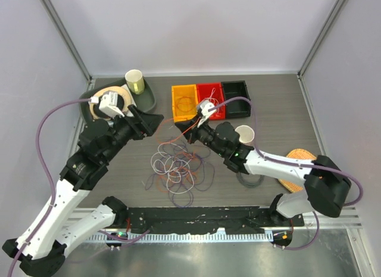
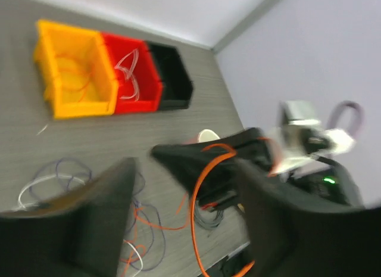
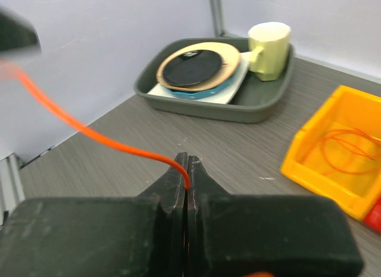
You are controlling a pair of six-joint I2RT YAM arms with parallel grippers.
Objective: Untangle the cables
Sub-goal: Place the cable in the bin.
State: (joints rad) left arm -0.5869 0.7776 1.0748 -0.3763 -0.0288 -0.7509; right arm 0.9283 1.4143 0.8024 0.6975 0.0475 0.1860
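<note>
My right gripper holds the orange cable. It should next move outward over the empty black bin [image 1: 237, 99], which is outward of it and to its right in the top view, and let go of the cable.
A tangled pile of white, orange and purple cables [image 1: 175, 167] lies on the table between the arms. It also shows in the left wrist view [image 2: 65, 179]. My right gripper [image 1: 195, 123] [image 3: 188, 164] is shut on one orange cable [image 3: 113, 144], held above the pile's far edge. That cable [image 2: 199, 199] hangs as a loop between the wide-open fingers of my left gripper [image 1: 156, 119] [image 2: 184, 187] and runs close to its right finger [image 2: 286, 217]. The left wrist view is blurred.
Orange bin [image 1: 184, 101] with orange cables, red bin [image 1: 209, 97] with white cables and a black bin [image 1: 236, 98] stand at the back. A tray [image 1: 149, 101] with plates and a mug is back left. A pink-handled mug [image 1: 244, 134] and a black cord ring [image 1: 250, 179] lie right.
</note>
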